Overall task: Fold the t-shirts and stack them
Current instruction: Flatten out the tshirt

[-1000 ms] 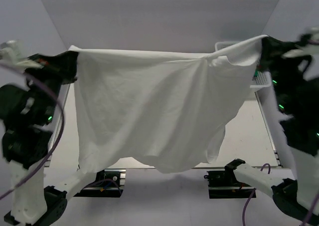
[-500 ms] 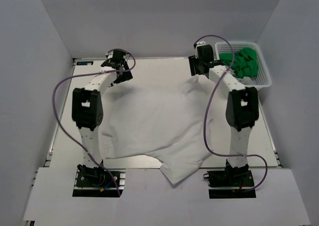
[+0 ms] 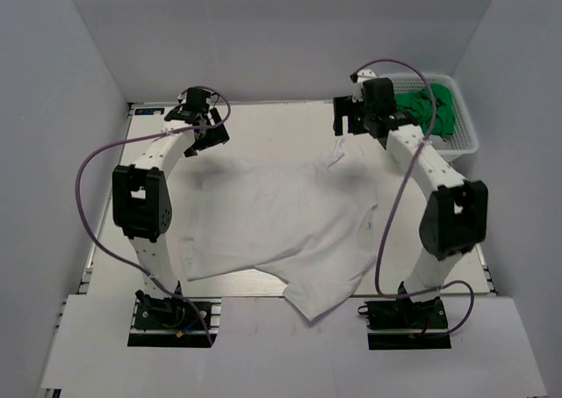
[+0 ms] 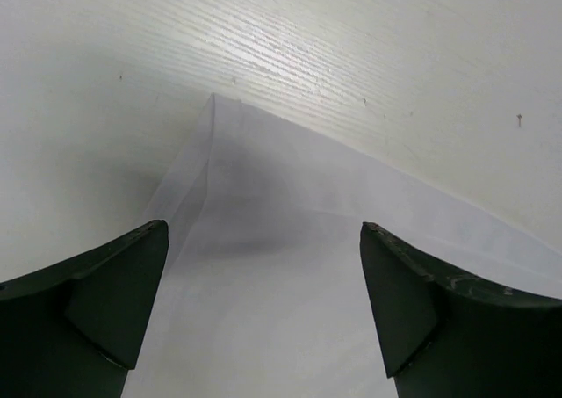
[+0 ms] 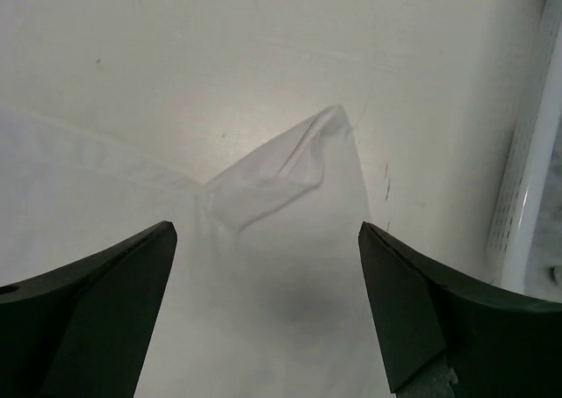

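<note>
I should next lower my left gripper with its open fingers on both sides of the folded flap's inner edge [image 3: 208,174] [image 4: 230,199], which lies below by the far corner of the shirt, because it overlaps the shirt.
A white t-shirt [image 3: 281,222] lies spread on the table, its lower edge hanging over the near edge. My left gripper [image 3: 200,143] hovers open above the shirt's far left corner [image 4: 215,108]; nothing sits between its fingers. My right gripper [image 3: 347,143] hangs open over the rumpled far right corner [image 5: 312,152], holding nothing. Green t-shirts [image 3: 426,108] are piled in a white basket [image 3: 461,143] at the far right.
The basket's perforated wall [image 5: 527,196] stands close to the right of my right gripper. Grey walls enclose the table on three sides. Purple cables loop from both arms. Bare tabletop [image 3: 272,126] lies beyond the shirt.
One second ago both grippers held the shirt stretched up in the air. It has since been lowered onto the table and let go, and both grippers have opened and come down a long way.
</note>
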`<state>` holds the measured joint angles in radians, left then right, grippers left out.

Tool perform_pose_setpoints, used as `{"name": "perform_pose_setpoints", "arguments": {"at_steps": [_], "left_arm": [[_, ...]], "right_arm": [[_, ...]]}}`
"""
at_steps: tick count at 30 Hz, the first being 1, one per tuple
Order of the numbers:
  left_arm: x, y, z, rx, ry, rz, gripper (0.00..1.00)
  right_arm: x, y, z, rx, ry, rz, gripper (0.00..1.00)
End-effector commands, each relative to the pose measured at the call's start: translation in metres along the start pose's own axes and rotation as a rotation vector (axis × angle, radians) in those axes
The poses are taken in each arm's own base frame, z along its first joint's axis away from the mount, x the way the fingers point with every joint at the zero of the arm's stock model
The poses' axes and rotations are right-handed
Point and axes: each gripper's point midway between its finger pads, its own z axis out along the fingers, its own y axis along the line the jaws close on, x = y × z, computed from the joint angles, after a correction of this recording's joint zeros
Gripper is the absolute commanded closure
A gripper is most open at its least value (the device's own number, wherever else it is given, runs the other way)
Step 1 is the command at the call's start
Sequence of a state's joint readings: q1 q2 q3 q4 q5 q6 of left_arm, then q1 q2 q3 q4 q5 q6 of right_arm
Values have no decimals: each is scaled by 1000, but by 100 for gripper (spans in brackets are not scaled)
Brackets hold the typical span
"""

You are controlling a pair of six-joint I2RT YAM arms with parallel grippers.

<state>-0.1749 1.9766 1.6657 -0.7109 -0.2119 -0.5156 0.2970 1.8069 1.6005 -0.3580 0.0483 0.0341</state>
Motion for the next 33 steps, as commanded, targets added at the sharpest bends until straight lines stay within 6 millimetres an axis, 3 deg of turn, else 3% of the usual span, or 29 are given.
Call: {"name": "perform_pose_setpoints", "arguments": {"at_steps": [1, 2, 3, 5, 13, 15, 18, 20, 28, 33], "left_arm": [[3, -4, -30, 60, -20, -6, 0], [4, -1, -38, 64, -27, -8, 0], [17, 0, -36, 63, -13, 4, 0], [36, 10, -33, 47, 16, 0, 0], [48, 18, -20, 49, 26, 44, 0], [57, 19, -12, 54, 39, 55, 4], [69, 16, 1, 68, 84, 61, 18], [67, 13, 6, 67, 86, 61, 24], [91, 27, 19, 6, 148, 49, 24], [89, 34, 18, -24, 131, 51, 24]], "right_arm": [[29, 20, -21, -94, 36, 84, 10], [31, 23, -38, -107, 19, 111, 10], [53, 25, -38, -113, 57, 128, 10], [75, 35, -53, -166, 75, 152, 10], [138, 49, -83, -230, 170, 220, 10], [154, 48, -84, -222, 202, 241, 10], [159, 42, -87, -184, 211, 243, 10], [157, 36, -87, -153, 209, 231, 10], [156, 30, -93, -123, 212, 208, 10], [159, 30, -92, -121, 235, 205, 10]]}}
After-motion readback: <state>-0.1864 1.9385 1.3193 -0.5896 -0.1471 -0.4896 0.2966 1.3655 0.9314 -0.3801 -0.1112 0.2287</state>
